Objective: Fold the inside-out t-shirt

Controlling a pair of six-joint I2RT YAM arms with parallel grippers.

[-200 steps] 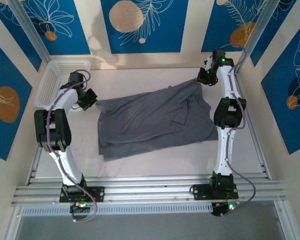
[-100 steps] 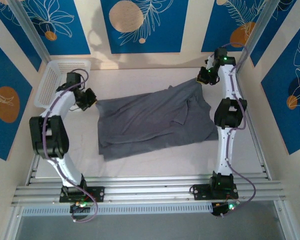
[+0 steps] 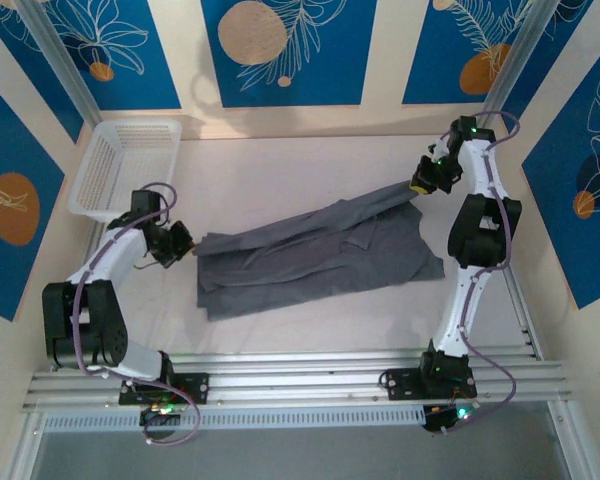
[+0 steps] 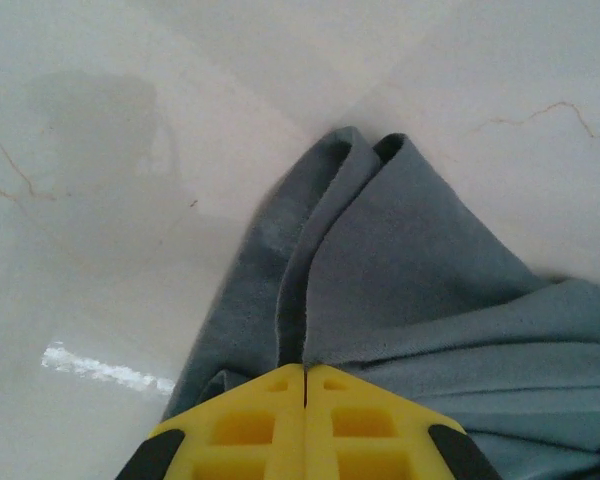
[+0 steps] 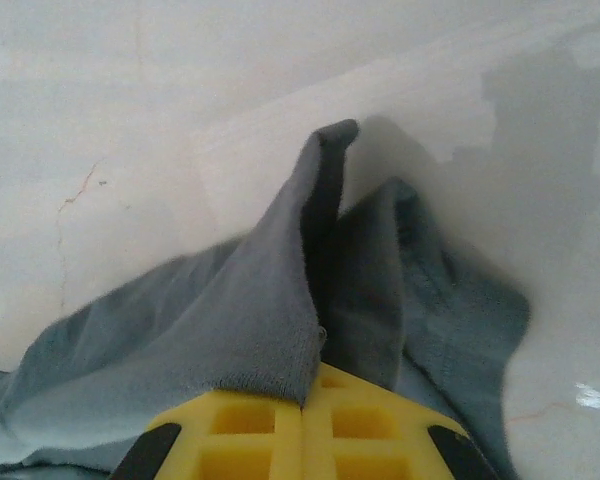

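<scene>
The tabletop beneath the shirt's lifted corner (image 3: pixel 402 191) is below it, so my right gripper will ease toward the middle of the shirt to loosen the tight piece of cloth, then lower the cloth and let it go.
The slate-grey inside-out t-shirt (image 3: pixel 315 255) lies across the middle of the table, its far edge lifted into a taut band. At the shirt's left corner my left gripper (image 3: pixel 185 243) is shut on the cloth; the left wrist view shows the yellow fingers (image 4: pixel 242 425) pressed together with a fold of the t-shirt (image 4: pixel 400 280) pinched between them. Over at the upper right corner, my right gripper (image 3: pixel 418 186) is shut on cloth too. In the right wrist view the t-shirt (image 5: pixel 230 320) drapes over the closed yellow fingers (image 5: pixel 380 430).
A white basket (image 3: pixel 120 160) stands at the back left corner. Bare pale table (image 3: pixel 280 170) stretches behind the shirt and along the near side. Metal rails (image 3: pixel 300 375) run along the front edge by the arm bases.
Both grippers have pulled their shirt corners toward the near side, the left one farthest. The shirt's far edge has come with them, and the cloth is now narrower front to back.
</scene>
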